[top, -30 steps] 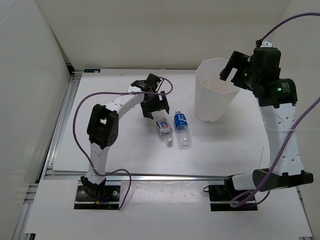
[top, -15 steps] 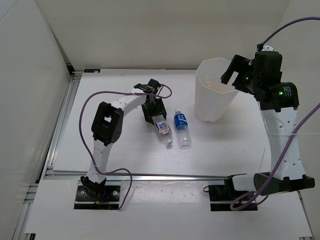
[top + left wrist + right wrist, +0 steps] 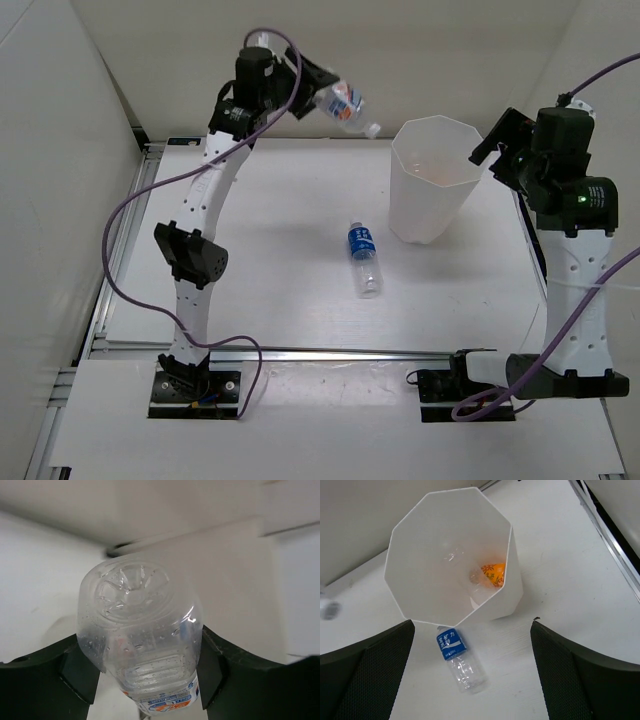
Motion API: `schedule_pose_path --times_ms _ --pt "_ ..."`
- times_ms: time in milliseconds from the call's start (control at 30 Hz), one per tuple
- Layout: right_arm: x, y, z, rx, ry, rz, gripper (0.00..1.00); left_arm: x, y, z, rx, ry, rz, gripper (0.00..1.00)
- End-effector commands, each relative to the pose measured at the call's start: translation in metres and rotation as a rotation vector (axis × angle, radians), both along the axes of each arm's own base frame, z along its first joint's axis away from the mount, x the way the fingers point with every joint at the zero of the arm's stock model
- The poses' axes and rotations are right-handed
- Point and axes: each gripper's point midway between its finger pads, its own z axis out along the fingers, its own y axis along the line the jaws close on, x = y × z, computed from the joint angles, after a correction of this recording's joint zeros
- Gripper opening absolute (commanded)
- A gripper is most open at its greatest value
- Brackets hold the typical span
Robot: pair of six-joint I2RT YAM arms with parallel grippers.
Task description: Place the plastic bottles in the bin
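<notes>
Next, my left gripper swings to the right in the top view, over the bin's opening, since the bottle's neck stops short of the bin's rim.
My left gripper (image 3: 303, 84) is raised high at the back, left of the bin, and is shut on a clear bottle with a white-red-blue label (image 3: 343, 107). In the left wrist view the bottle's base (image 3: 136, 615) fills the space between the black fingers (image 3: 76, 672). The white faceted bin (image 3: 431, 208) stands at the right. It holds a short orange bottle (image 3: 493, 573) and a clear unlabelled bottle (image 3: 456, 559). A blue-labelled bottle (image 3: 364, 257) lies on the table in front of the bin. My right gripper (image 3: 487, 143) hangs open over the bin's right rim with nothing between its fingers.
A metal rail (image 3: 124, 240) runs along the table's left edge and another (image 3: 340, 351) along its front. White walls close in the left side and the back. Purple cables loop beside both arms.
My left gripper shut on the white-red-blue labelled bottle on the table and lifted it high toward the back. The right arm drifted slightly right, still open.
</notes>
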Motion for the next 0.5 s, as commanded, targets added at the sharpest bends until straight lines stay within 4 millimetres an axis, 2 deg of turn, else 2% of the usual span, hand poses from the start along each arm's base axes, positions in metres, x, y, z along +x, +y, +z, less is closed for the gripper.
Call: schedule_pose_path --times_ms 0,33,100,167,233,367,400,467 --pt "-0.012 -0.014 0.022 -0.012 -0.063 -0.079 1.00 -0.022 -0.026 0.106 -0.220 -0.250 -0.100 0.63" --pt "-0.013 -0.018 0.025 -0.019 -0.073 -0.096 1.00 -0.017 -0.028 0.103 -0.234 -0.257 -0.100 0.61" --pt "-0.023 -0.024 0.026 -0.019 -0.073 -0.139 1.00 -0.029 -0.041 0.130 -0.280 -0.359 -0.126 0.60" --pt "-0.030 -0.029 0.027 -0.023 -0.075 -0.166 1.00 -0.025 -0.053 0.129 -0.296 -0.386 -0.135 0.60" --pt "-0.035 -0.029 0.025 -0.015 -0.070 -0.170 1.00 -0.034 -0.068 0.142 -0.310 -0.460 -0.148 0.60" --pt "-0.057 -0.027 0.027 0.023 -0.105 -0.171 1.00 -0.043 -0.101 0.138 -0.313 -0.526 -0.161 0.62" --pt "-0.061 -0.027 0.030 0.025 -0.119 -0.171 1.00 -0.038 -0.111 0.125 -0.309 -0.514 -0.170 0.62" --pt "-0.072 -0.028 0.038 0.019 -0.152 -0.166 1.00 -0.037 -0.122 0.115 -0.301 -0.513 -0.183 0.62"
